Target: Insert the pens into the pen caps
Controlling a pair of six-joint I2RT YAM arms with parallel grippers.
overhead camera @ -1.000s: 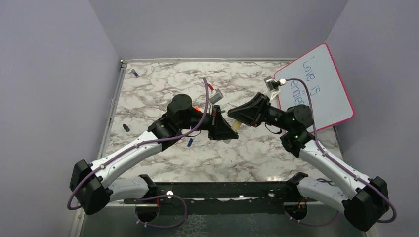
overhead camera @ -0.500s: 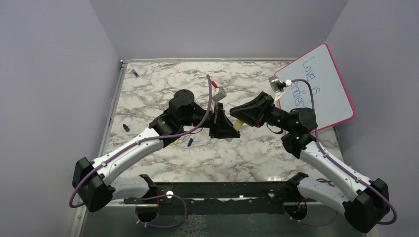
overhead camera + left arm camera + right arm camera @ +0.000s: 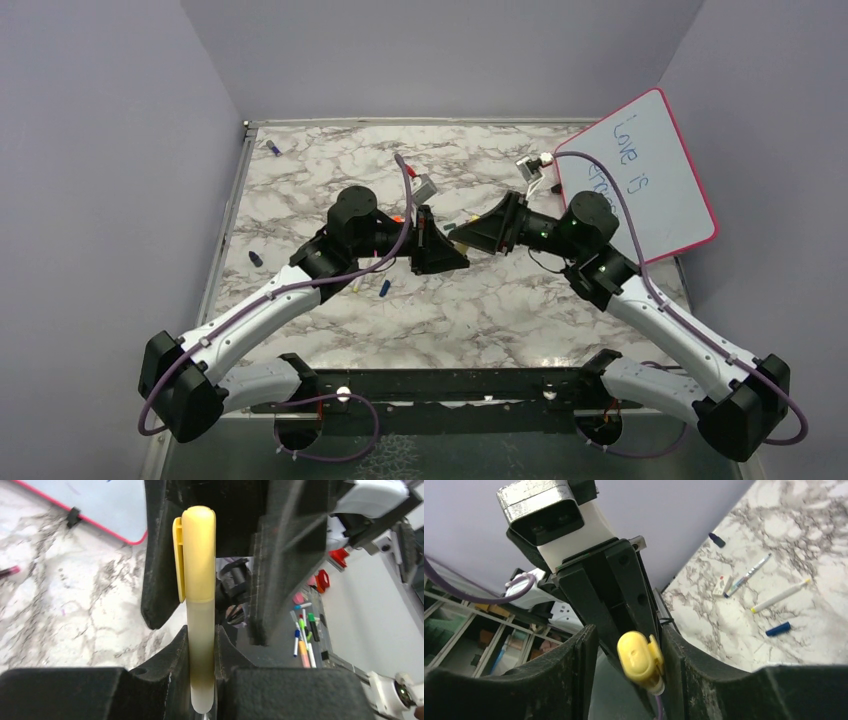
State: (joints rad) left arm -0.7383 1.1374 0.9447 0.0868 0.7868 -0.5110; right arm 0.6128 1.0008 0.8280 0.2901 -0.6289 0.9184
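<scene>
The left gripper should next swing to the left in the top view, turn downward and then lower the pale pen onto the marble, because the pen's cap is on.
A pale yellow pen stands upright in my left gripper, whose jaws are shut on its lower body. A yellow pen cap with a clip sits on the pen's upper end. My right gripper faces it end on, and the cap lies between its spread fingers. There is a gap on the left side, and the clip is close to the right finger. In the top view the two grippers meet nose to nose over the table's middle, left and right, hiding most of the pen.
On the marble lie a white pen with a yellow end, a thin blue-tipped pen, a blue cap and a dark blue cap. More caps lie at the left and far left corner. A pink-framed whiteboard leans at the right.
My right gripper's jaws have spread apart around the yellow cap. Both grippers have shifted a little to the left, still nose to nose. The left grip on the pen is unchanged.
</scene>
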